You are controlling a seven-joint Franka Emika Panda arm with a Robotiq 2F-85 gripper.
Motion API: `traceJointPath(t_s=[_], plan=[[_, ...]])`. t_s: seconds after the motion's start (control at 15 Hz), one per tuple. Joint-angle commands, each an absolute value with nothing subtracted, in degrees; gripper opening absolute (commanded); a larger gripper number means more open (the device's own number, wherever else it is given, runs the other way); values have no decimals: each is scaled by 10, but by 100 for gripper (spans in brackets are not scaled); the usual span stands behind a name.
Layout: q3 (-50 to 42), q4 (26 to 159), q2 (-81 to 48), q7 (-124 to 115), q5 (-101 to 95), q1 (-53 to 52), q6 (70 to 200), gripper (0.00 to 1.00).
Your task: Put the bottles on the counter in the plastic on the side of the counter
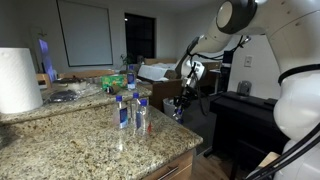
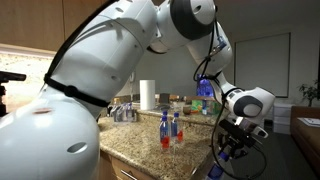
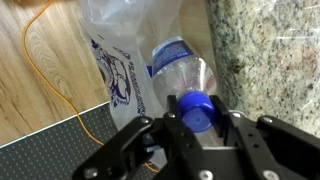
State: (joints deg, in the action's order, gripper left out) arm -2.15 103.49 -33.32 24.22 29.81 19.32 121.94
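My gripper has the water bottle and will next lower it slightly beside the granite counter edge, then open over the whitish plastic bag.
My gripper (image 3: 198, 112) is shut on the neck of a clear water bottle (image 3: 180, 65) with a blue cap and blue label. It holds the bottle over the whitish crinkled plastic bag (image 3: 112, 55), just off the granite counter edge (image 3: 270, 50). In both exterior views the gripper (image 1: 183, 100) (image 2: 228, 150) hangs low beside the counter (image 1: 70, 140) (image 2: 150, 150). Three more bottles (image 1: 132, 110) stand upright on the counter; two of them show in an exterior view (image 2: 170, 130). A grey bin is visible beyond the counter in one exterior view.
A big white paper-towel roll (image 1: 15, 80) (image 2: 148, 95) stands on the counter. Black furniture (image 1: 250, 120) stands close to the arm. An orange cable (image 3: 40, 75) lies on the wooden floor, and a grey mat (image 3: 60, 150) lies beside the bag.
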Motion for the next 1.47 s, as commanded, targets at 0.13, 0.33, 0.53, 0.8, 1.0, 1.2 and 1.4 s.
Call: traceJointPath(t_s=[0.13,0.33,0.53,0.8,1.0,1.2,1.4], plan=[[-25,1038,-340,200,304,208,1217,10],[-28,1043,-342,194,294,207,1216,10],[-28,1050,-341,192,292,203,1220,10],[-32,1053,-329,191,262,184,1239,27],[-28,1055,-316,196,234,169,1254,67],[-17,1058,-305,203,225,159,1254,85],[-6,1056,-287,213,226,151,1249,99]])
